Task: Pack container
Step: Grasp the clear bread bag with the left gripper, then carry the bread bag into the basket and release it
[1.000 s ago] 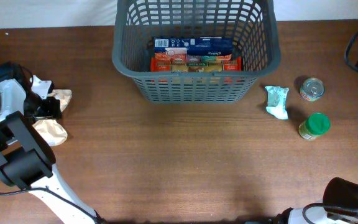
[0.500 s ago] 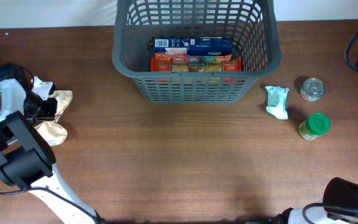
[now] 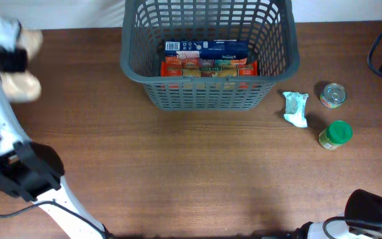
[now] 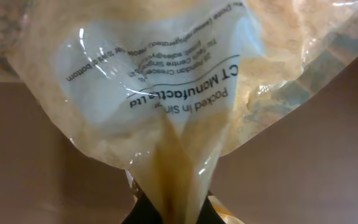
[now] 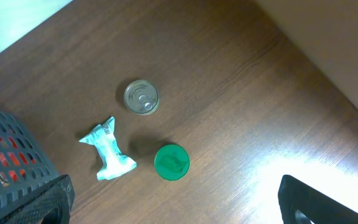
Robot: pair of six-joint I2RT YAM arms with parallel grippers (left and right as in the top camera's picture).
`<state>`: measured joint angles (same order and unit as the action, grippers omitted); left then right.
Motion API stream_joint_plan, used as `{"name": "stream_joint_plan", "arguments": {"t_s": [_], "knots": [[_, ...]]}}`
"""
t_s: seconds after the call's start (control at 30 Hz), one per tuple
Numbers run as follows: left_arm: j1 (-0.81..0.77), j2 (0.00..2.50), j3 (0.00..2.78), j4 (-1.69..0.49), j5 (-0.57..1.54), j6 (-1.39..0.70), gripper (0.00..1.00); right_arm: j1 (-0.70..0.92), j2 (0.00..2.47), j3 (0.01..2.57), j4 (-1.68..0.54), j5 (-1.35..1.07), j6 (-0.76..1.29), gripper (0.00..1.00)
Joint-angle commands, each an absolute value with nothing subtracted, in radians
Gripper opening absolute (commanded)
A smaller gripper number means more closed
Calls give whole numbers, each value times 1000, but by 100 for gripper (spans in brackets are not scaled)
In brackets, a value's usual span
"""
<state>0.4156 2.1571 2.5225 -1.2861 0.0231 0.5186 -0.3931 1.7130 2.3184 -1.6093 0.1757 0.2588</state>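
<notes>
The basket stands open, so the robot's left gripper will next swing to the right in the overhead view, come down over the boxed groceries and let go of the bag (image 4: 160, 81).
The container (image 3: 207, 93), a dark grey slotted basket, stands at the far middle of the table with boxed groceries (image 3: 207, 60) inside. My left gripper (image 3: 12, 61) is up at the far left, shut on a clear bag of beige food (image 3: 20, 85) that hangs blurred around it. In the left wrist view the bag (image 4: 160, 81) fills the frame, and the neck of the bag is pinched in the left gripper (image 4: 169, 214). My right gripper (image 5: 182, 211) stands wide open and empty above the table. Just beyond it is a green-lidded jar (image 5: 171, 162).
Right of the basket lie a pale green packet (image 3: 296, 108), a tin can (image 3: 333, 95) and the green-lidded jar (image 3: 337, 134). The right wrist view shows the same packet (image 5: 109, 151), the can (image 5: 141, 98) and a basket corner (image 5: 5, 162).
My left gripper has shut on the bag and lifted it off the table, moving towards the far left corner. The right arm has not moved.
</notes>
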Motion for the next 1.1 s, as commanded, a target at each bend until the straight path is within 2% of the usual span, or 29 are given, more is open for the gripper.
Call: {"name": "stream_joint_plan", "arguments": {"t_s": [0.0, 0.23, 0.3, 0.6, 0.77, 0.93, 1.07], "knots": [[309, 2035, 2706, -1277, 73, 641, 1, -400, 1714, 2313, -1608, 192, 268, 99], [-14, 2020, 2833, -1207, 71, 1081, 2, -400, 1714, 2313, -1608, 192, 268, 99], [-103, 2027, 2828, -1208, 60, 1138, 2, -400, 1714, 2313, -1608, 192, 268, 99], [-371, 2162, 2802, -1197, 57, 1180, 2, -400, 1714, 2313, -1608, 192, 268, 99], [-438, 2283, 2802, -1195, 27, 1169, 2, -400, 1714, 2313, -1608, 192, 268, 99], [-481, 2392, 2802, -1200, 23, 1046, 1, -400, 1714, 2313, -1608, 192, 268, 99], [-538, 2449, 2802, -1208, 14, 1030, 2, -400, 1714, 2313, -1608, 192, 268, 99]]}}
